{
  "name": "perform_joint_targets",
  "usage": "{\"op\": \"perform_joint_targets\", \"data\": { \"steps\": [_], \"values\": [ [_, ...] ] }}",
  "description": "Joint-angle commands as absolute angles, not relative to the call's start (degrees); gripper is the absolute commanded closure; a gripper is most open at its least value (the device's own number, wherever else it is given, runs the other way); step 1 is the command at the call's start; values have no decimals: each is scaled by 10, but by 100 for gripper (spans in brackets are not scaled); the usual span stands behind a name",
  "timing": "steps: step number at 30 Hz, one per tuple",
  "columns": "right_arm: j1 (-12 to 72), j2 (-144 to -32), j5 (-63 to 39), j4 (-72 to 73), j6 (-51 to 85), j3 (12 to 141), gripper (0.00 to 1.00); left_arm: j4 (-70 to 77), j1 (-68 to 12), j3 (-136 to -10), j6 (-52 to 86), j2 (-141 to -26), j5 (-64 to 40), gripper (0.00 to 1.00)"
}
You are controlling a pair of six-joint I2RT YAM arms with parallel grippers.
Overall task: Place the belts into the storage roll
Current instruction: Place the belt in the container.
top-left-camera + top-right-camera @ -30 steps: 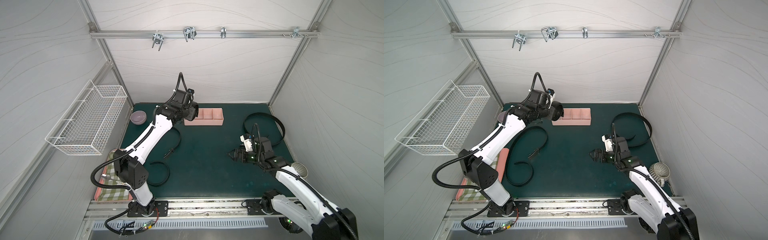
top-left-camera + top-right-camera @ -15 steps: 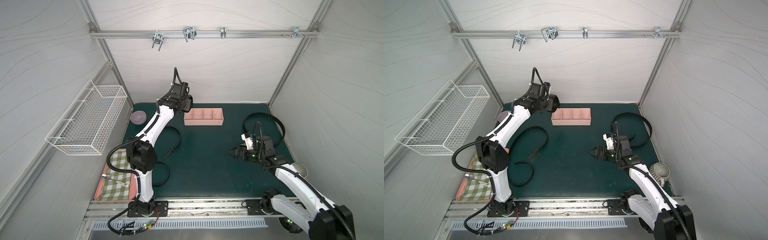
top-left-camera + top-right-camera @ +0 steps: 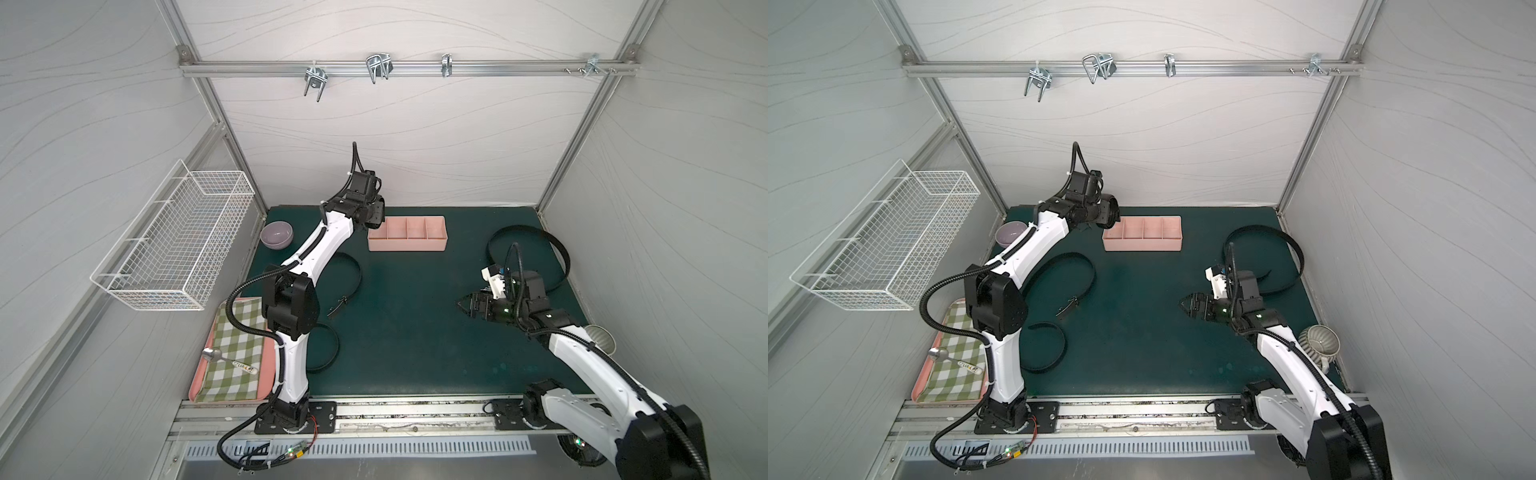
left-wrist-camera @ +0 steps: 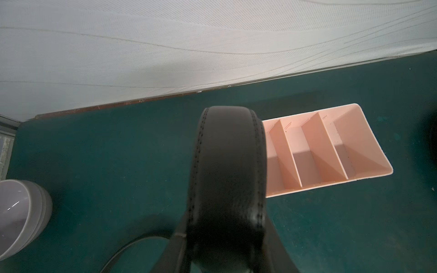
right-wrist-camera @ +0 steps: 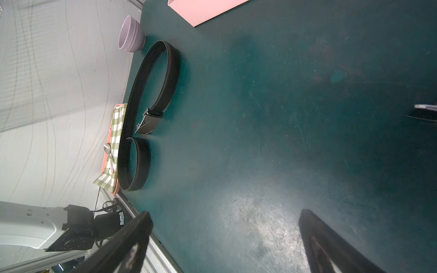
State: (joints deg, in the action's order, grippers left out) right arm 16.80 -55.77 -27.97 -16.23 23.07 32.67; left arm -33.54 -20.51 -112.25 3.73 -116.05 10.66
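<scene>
My left gripper moves down into the pink box's end section (image 3: 1113, 232) nearest the purple bowl next and releases the black belt there, since that section lies below my gripper.
The pale-pink storage box (image 3: 407, 246) (image 3: 1142, 247) lies at the back of the green mat, and the compartments in view hold nothing. My left gripper (image 3: 376, 217) (image 4: 227, 255) hovers at the box's left end, shut on a coiled black belt (image 4: 227, 177). In the left wrist view the coil hides that end compartment. A second belt (image 3: 354, 270) (image 5: 170, 71) lies in loose loops on the left of the mat, its metal buckle (image 5: 147, 123) showing. A third belt (image 3: 528, 228) (image 3: 1266, 230) curves at the back right. My right gripper (image 3: 463, 305) (image 5: 225, 214) stands open low over bare mat.
A purple bowl (image 3: 276, 235) sits at the back left corner. A white wire basket (image 3: 174, 241) hangs on the left wall. A pink tray with a green checked cloth (image 3: 237, 353) and a spoon (image 3: 216, 355) lies front left. A ribbed cup (image 3: 1318, 343) stands beside the right arm.
The left arm has drawn its elbow up and back, uncovering the checked cloth. Its gripper, still holding the coil, stays by the box's left end. The right arm has hardly moved.
</scene>
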Motion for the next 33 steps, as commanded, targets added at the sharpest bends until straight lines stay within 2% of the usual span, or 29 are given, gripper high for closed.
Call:
{"op": "perform_joint_targets", "data": {
  "steps": [1,9,26,33],
  "values": [
    [164,-562,-288,-153,230,324,1,-280,-202,-1133,58,-1180,125,96],
    [163,-567,-288,-150,231,322,1,-268,-202,-1120,78,-1199,123,97],
    [162,-570,-288,-154,229,320,1,-241,-203,-1176,102,-1298,132,99],
    [162,-572,-291,-155,229,325,1,-183,-206,-1081,136,-1279,131,100]
  ]
}}
